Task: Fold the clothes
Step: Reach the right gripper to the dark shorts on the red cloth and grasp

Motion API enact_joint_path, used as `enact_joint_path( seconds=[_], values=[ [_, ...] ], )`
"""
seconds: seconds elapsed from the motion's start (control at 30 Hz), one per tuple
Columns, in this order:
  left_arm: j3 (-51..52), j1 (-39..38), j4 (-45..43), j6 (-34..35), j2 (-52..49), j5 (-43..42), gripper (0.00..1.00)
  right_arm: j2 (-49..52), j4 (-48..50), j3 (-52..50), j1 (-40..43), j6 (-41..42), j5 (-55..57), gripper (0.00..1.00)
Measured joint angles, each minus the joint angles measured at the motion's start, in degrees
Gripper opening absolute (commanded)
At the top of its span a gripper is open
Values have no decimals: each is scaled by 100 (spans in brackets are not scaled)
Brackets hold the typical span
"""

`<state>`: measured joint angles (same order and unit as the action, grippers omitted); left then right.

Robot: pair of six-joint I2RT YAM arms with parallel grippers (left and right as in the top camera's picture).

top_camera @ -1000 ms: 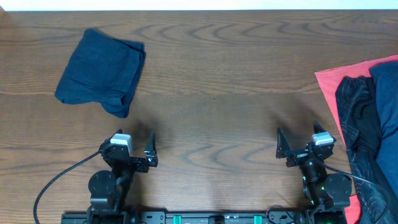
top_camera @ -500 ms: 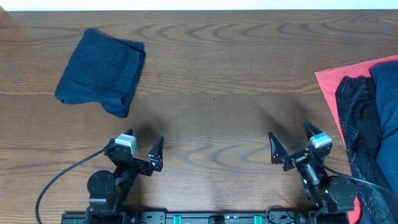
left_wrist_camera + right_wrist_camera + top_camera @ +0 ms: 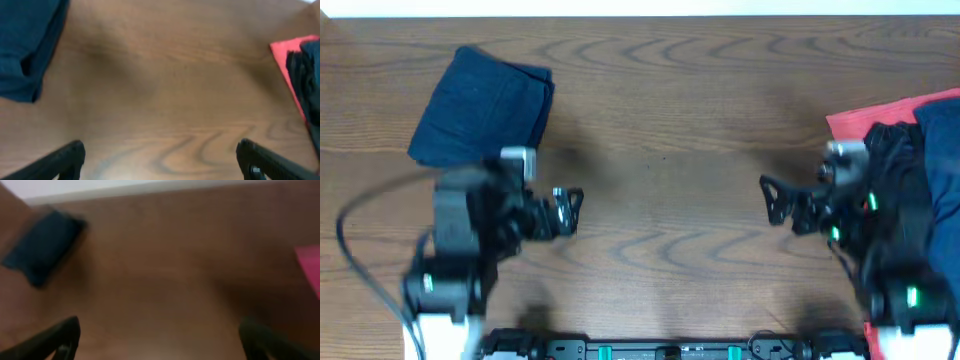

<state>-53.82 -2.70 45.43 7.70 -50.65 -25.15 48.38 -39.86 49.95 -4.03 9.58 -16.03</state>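
Observation:
I will move my right gripper sideways and down onto the heap's far blue end (image 3: pixel 941 116) next, since that end is below it, to its right in the overhead view.
One piece of the clothes lies folded as a squarish navy bundle (image 3: pixel 480 105) at the table's far left; the left wrist view has it at upper left (image 3: pixel 27 40), and the blurred right wrist view shows it as a dark patch (image 3: pixel 42 245). More clothes, dark and blue, are heaped at the right edge (image 3: pixel 905 170) (image 3: pixel 307 75). My left gripper (image 3: pixel 570 210) (image 3: pixel 160 160) hangs open over bare wood, just right of and below the bundle. Across the table my right gripper (image 3: pixel 770 200) (image 3: pixel 157 340) is open too, left of the heap. Neither holds anything.
A red cloth (image 3: pixel 850 122) (image 3: pixel 285 50) lies under the heap at the right edge. The wooden table (image 3: pixel 660 150) runs between the two grippers. The far edge meets a white strip (image 3: pixel 125 187).
Both arms have lifted from the front edge and swung out over the table, the left toward the bundle, the right toward the heap. Both grippers stayed open. The clothes have not moved.

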Motion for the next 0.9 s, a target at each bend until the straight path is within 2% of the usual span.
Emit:
enact_joint_path(
  seconds=[0.2,0.37,0.43,0.53,0.7,0.9],
  values=[
    [-1797,0,1019,4,-1659,-46,98,2258,-1161,1482,4,-111,260,99],
    [-2085,0,1060,4,-2151,-221,98,3416,-1650,2391,380,4,404,99],
    [-2085,0,1088,2,-2210,-321,98,3814,-1725,2870,761,105,551,94],
    [-2087,-4,1102,4,-2221,-415,98,4339,-1635,3560,1464,284,752,86],
    [-2090,-4,1099,4,-2221,-474,98,5139,-868,4312,2492,501,1095,82],
    [-2090,-4,951,2,-2221,-487,98,6043,118,4402,2828,595,1871,83]
  ],
)
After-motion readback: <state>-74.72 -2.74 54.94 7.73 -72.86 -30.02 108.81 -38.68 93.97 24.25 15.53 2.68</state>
